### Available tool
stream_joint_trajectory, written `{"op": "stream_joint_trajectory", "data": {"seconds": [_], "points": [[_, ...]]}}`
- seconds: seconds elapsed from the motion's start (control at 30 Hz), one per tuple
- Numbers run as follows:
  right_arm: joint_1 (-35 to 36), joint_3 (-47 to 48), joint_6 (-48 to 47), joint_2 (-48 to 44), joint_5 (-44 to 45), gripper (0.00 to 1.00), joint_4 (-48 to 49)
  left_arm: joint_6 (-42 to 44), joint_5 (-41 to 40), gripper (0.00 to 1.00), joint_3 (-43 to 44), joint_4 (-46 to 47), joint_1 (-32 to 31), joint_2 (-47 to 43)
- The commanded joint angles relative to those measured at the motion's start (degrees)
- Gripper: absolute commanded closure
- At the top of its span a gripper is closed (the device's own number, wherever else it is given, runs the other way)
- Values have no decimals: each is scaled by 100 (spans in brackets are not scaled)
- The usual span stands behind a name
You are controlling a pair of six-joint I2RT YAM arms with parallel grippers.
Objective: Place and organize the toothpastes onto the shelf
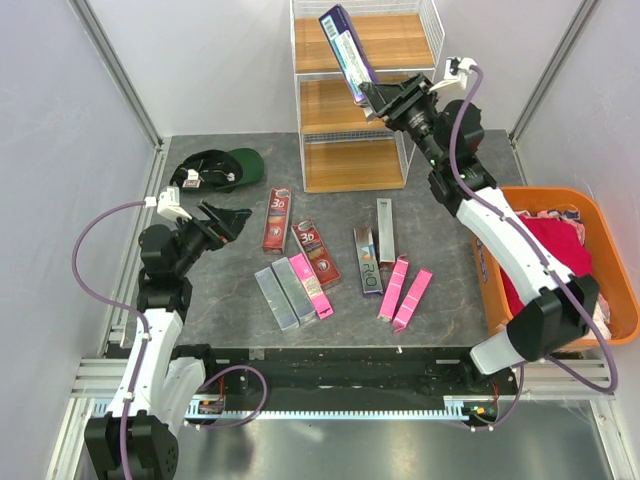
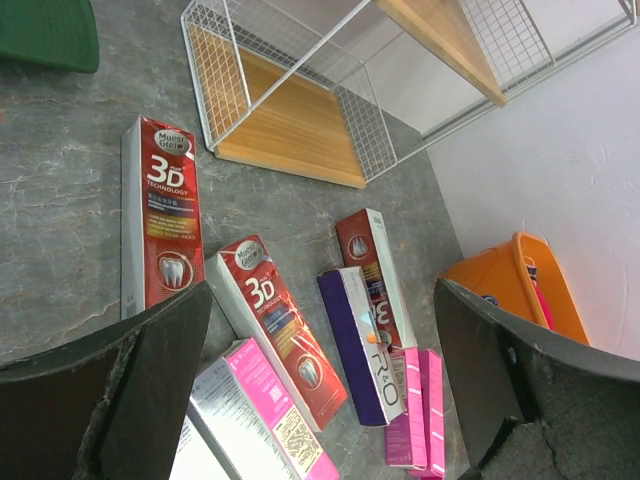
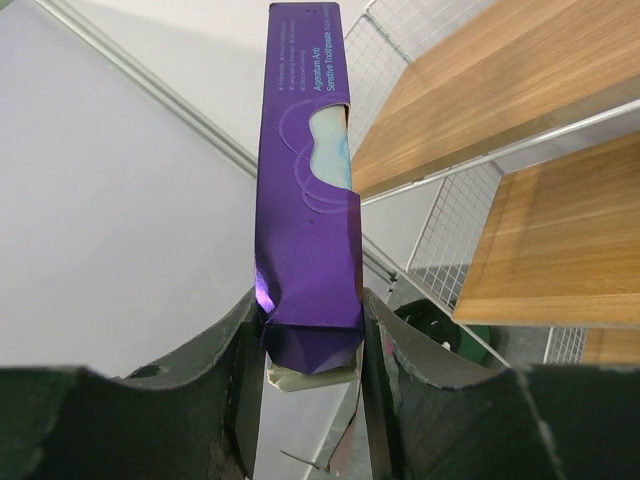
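Note:
My right gripper carries the purple carton outward and left in the top view next, onto empty wood by the wire side of the shelf's top board.
My right gripper point(image 1: 372, 98) point(image 3: 305, 330) is shut on the lower end of a purple toothpaste carton point(image 1: 347, 45) point(image 3: 305, 170). It holds the carton raised and tilted in front of the upper boards of the white wire shelf point(image 1: 400, 42) point(image 3: 520, 80). On the table lie several more toothpastes: three dark red "3D" cartons point(image 1: 277, 218) point(image 2: 160, 215), silver-grey ones point(image 1: 275, 296), pink ones point(image 1: 412, 299) point(image 2: 425, 400) and a purple one point(image 1: 367, 260) point(image 2: 355, 345). My left gripper point(image 1: 232, 222) point(image 2: 322, 298) hovers open above them, left of the red cartons, holding nothing.
A green cap point(image 1: 222, 168) point(image 2: 45, 30) lies at the table's far left. An orange basket point(image 1: 600, 330) point(image 2: 510, 280) with red and pink cloth stands at the right edge. White walls and a metal frame enclose the table.

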Motion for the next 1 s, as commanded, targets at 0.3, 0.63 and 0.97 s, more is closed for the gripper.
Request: {"op": "stream_joint_trajectory", "data": {"seconds": [0.3, 0.63, 0.97], "points": [[48, 1063, 1398, 1133, 550, 66, 1116, 212, 20, 1, -137, 76, 18, -94], [461, 2046, 1609, 1907, 1147, 63, 897, 150, 55, 1, -242, 102, 10, -156], [690, 2934, 1724, 2521, 1709, 53, 440, 80, 108, 1, -321, 93, 10, -261]]}}
